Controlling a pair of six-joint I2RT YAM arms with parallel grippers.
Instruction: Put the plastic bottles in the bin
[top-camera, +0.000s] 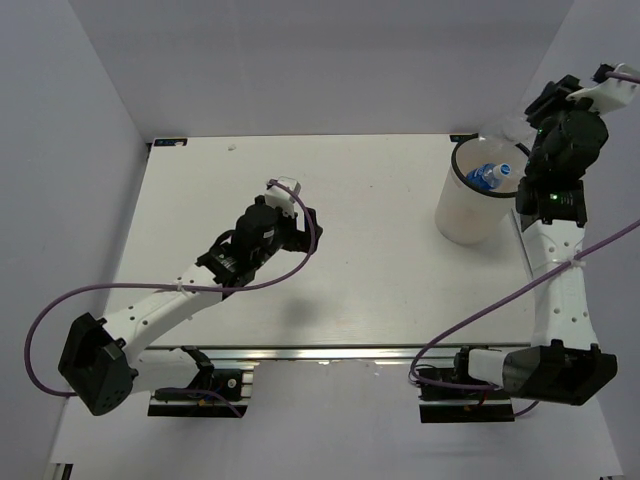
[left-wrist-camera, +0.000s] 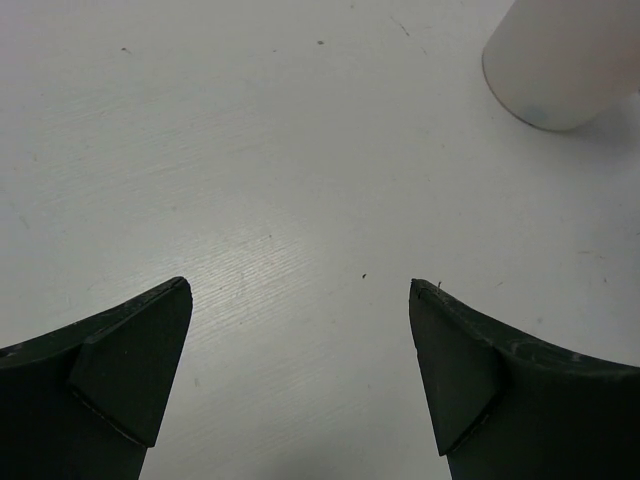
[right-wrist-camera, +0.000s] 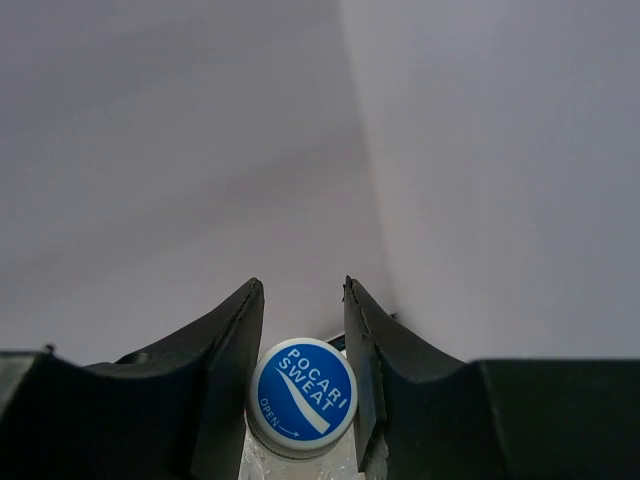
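The held bottle is above the bin's far rim, so the robot's right gripper will lower that bottle next into the bin's opening (top-camera: 492, 164), beside the bottle that is inside.
The white bin (top-camera: 462, 212) stands at the table's far right; its base also shows in the left wrist view (left-wrist-camera: 555, 62). A clear bottle with a blue label and cap (top-camera: 488, 176) lies inside the bin. My right gripper (top-camera: 537, 108) is raised beside the bin's far rim. In the right wrist view it (right-wrist-camera: 303, 287) is shut on a clear bottle with a blue cap (right-wrist-camera: 303, 397), cap facing the camera; the body is mostly hidden. My left gripper (top-camera: 298, 216) hovers over the table's middle, open and empty (left-wrist-camera: 300, 290). No other bottles show.
Grey walls close the table (top-camera: 360, 180) on the left, back and right. The right arm stands along the table's right edge next to the bin. Purple cables loop from both arms near the front edge.
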